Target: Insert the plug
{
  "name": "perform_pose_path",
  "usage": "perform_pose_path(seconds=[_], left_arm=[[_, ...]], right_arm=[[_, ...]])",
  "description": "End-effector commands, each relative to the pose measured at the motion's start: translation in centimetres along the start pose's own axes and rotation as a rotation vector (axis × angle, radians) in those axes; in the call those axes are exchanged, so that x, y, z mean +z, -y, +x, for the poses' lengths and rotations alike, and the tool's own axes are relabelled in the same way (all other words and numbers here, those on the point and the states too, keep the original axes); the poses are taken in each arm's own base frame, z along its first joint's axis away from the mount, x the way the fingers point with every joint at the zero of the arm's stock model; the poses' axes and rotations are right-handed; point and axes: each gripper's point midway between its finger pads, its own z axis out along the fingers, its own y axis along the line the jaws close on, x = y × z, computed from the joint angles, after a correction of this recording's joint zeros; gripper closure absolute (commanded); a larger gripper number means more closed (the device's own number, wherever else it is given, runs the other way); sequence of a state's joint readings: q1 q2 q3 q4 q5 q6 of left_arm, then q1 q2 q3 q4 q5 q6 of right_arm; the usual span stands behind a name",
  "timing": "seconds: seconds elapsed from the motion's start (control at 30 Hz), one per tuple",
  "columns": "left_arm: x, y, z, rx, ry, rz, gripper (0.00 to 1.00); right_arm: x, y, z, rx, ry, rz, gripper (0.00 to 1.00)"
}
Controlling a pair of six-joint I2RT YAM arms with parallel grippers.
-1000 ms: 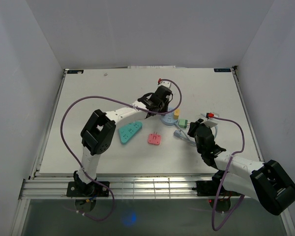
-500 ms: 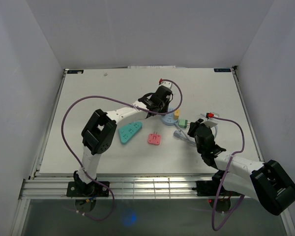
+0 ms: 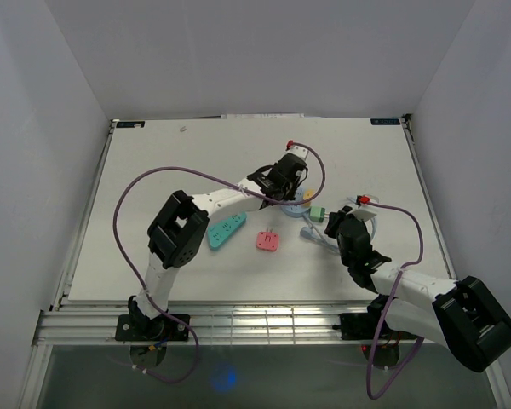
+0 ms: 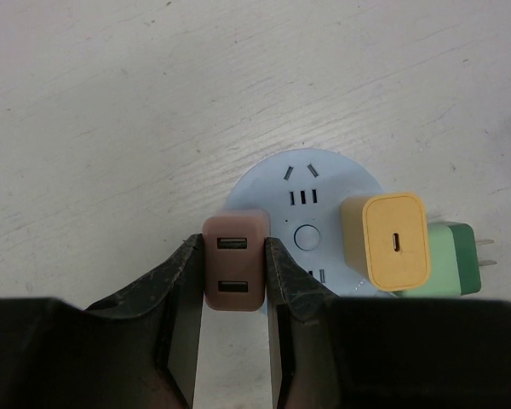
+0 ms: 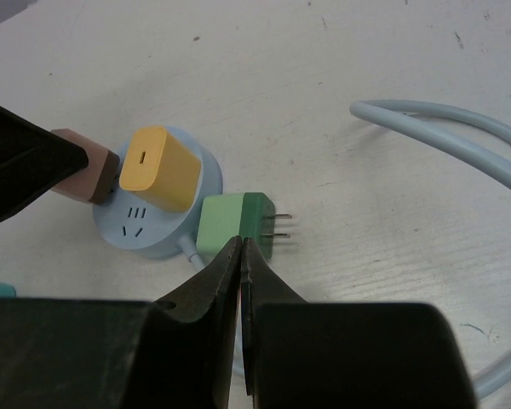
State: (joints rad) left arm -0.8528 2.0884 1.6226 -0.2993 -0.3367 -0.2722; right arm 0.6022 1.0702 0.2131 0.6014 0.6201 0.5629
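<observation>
The left gripper will next push down onto the side of the socket opposite the yellow plug and let go of the brown plug [image 4: 233,285], because that side is directly below the gripper.
My left gripper [image 4: 233,249] is shut on a brown two-port USB plug [image 4: 233,285], which it holds at the left rim of the round light-blue socket [image 4: 302,181]. The right wrist view shows the brown plug [image 5: 87,175] against the socket [image 5: 140,232] edge. A yellow plug [image 4: 395,239] sits in the socket. A green plug [image 4: 447,271] lies on its side right of it, prongs free. My right gripper [image 5: 241,249] is shut and empty, just short of the green plug [image 5: 235,223]. From above, the left gripper [image 3: 283,181] is over the socket [image 3: 298,206].
A pink plug [image 3: 267,241] lies prongs-up on the table in front of the socket. A teal power strip [image 3: 225,230] lies to its left. The socket's pale blue cable [image 5: 460,141] loops across the table to the right of my right gripper [image 3: 334,223].
The left gripper has shifted a little to the right with the brown plug, closer over the socket. The right arm has not moved.
</observation>
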Motion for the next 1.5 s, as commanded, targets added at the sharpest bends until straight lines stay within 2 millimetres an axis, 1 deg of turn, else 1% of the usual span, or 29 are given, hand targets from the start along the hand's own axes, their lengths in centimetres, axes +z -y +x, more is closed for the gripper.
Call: perform_pose_path(seconds=[0.0,0.03,0.07,0.1,0.13,0.17,0.2,0.27,0.33,0.4,0.43,0.5,0.57,0.63,0.87,0.93,0.97,1.0,1.07,1.13,1.17,1.2,1.23,1.27,1.33,1.37,1.47], left_arm=[[0.3,0.5,1.5,0.065,-0.047,-0.005,1.00],[0.5,0.6,1.5,0.072,-0.049,0.001,1.00],[0.9,0.6,2.3,0.088,-0.074,0.000,1.00],[1.1,0.8,2.1,0.091,-0.074,0.004,1.00],[1.3,1.0,2.3,0.095,-0.087,0.009,1.00],[1.8,0.9,3.4,0.104,-0.119,0.005,1.00],[2.0,1.1,3.3,0.104,-0.122,0.011,1.00],[2.4,1.4,4.1,0.111,-0.146,0.022,1.00],[2.7,1.7,4.3,0.118,-0.156,0.036,1.00],[3.2,2.0,5.4,0.129,-0.195,0.057,1.00],[3.3,2.3,4.9,0.125,-0.193,0.063,1.00],[3.7,2.3,6.0,0.116,-0.241,0.078,1.00],[3.9,2.4,6.3,0.106,-0.260,0.104,1.00],[3.9,2.3,6.7,0.114,-0.269,0.104,1.00],[4.1,1.6,9.2,0.177,-0.321,0.122,1.00],[4.1,1.7,9.4,0.191,-0.310,0.129,1.00],[3.9,1.6,9.1,0.205,-0.296,0.131,1.00],[3.9,1.0,10.0,0.221,-0.306,0.107,1.00],[3.7,0.8,10.1,0.245,-0.294,0.083,1.00],[3.9,0.0,11.0,0.267,-0.304,0.039,1.00],[3.9,-0.1,11.2,0.273,-0.308,0.032,1.00],[3.9,-0.3,12.0,0.274,-0.321,0.025,1.00],[4.0,-0.3,12.2,0.275,-0.317,0.024,1.00],[4.1,-0.6,12.4,0.288,-0.315,0.004,1.00],[4.4,-1.0,13.5,0.337,-0.328,-0.031,1.00],[4.5,-1.2,13.7,0.362,-0.323,-0.066,1.00],[4.6,-0.9,14.6,0.354,-0.345,-0.044,1.00]], right_arm=[[0.3,-0.5,-1.0,0.001,0.026,-0.003,0.92],[0.4,-0.5,-1.0,0.000,0.025,-0.002,0.92],[0.3,-0.5,-1.0,0.001,0.026,-0.003,0.92],[0.3,-0.5,-1.0,-0.001,0.026,-0.003,0.92],[0.3,-0.4,-1.0,-0.001,0.026,-0.001,0.92],[0.4,-0.4,-1.0,-0.001,0.025,-0.001,0.92],[0.3,-0.4,-0.9,-0.001,0.025,-0.002,0.92],[0.3,-0.5,-1.0,0.000,0.026,-0.005,0.92],[0.3,-0.5,-1.0,-0.001,0.024,-0.006,0.92],[0.3,-0.5,-0.9,-0.004,0.021,-0.007,0.92],[0.4,-0.4,-0.8,-0.007,0.019,-0.004,0.92],[0.4,-0.6,-0.9,-0.005,0.021,-0.009,0.92],[0.4,-0.5,-0.9,-0.006,0.019,-0.006,0.92],[0.4,-0.5,-0.9,-0.004,0.019,-0.006,0.92],[0.6,0.0,-0.5,-0.001,0.002,0.022,0.92],[0.7,0.2,-0.4,-0.001,-0.005,0.031,0.92],[0.8,0.2,-0.4,-0.002,-0.006,0.034,0.92],[0.8,0.3,-0.3,-0.003,-0.012,0.038,0.92],[0.9,0.3,-0.3,0.000,-0.013,0.040,0.92],[0.9,0.4,-0.2,-0.002,-0.021,0.041,0.92],[1.0,0.4,-0.2,0.000,-0.020,0.040,0.92],[0.9,0.4,-0.2,0.000,-0.023,0.039,0.92],[1.0,0.5,-0.2,0.001,-0.024,0.041,0.92],[1.0,0.4,-0.1,0.001,-0.025,0.039,0.92],[1.0,0.4,-0.1,0.001,-0.028,0.038,0.92],[1.0,0.4,-0.1,0.001,-0.030,0.037,0.92],[1.1,0.4,0.0,0.001,-0.034,0.034,0.92]])
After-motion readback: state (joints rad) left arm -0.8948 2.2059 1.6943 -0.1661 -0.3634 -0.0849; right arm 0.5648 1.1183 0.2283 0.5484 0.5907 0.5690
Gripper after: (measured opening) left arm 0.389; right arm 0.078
